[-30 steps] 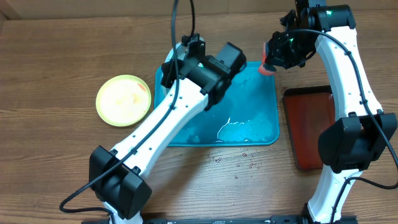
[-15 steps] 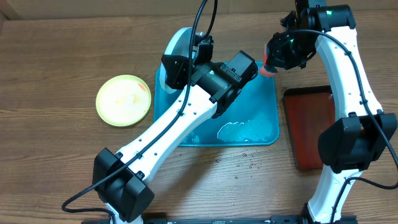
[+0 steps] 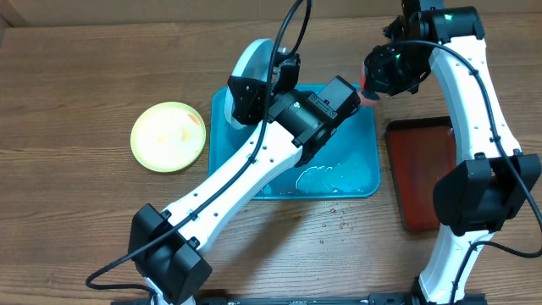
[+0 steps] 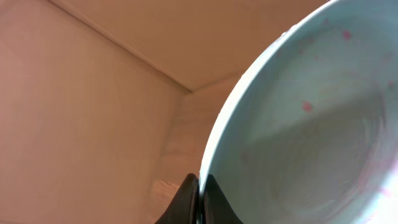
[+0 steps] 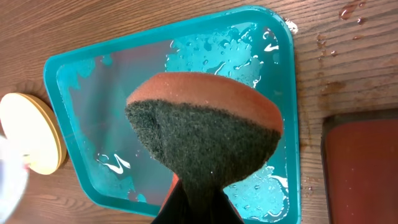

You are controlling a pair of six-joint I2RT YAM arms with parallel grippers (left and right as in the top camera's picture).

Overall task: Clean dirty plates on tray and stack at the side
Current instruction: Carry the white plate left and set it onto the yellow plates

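Next, my left gripper swings over the yellow-green plate, turns the tilted light-blue plate flat and lowers it on top, since the lower plate lies uncovered beside the tray.
My left gripper is shut on the rim of the light-blue plate and holds it tilted in the air over the far left corner of the teal tray. In the left wrist view the fingers pinch the rim, and the plate's white inside shows small red spots. My right gripper is shut on an orange sponge with a dark scouring side, above the tray's far right corner. A yellow-green plate lies on the table left of the tray; it also shows in the right wrist view.
The tray's floor is wet, with water pooled near the front right. A dark red-brown tray lies right of the teal tray. Water drops dot the wood in front of the tray.
My left arm has raised the light-blue plate a little higher in the air. My right gripper with the sponge has hardly moved.
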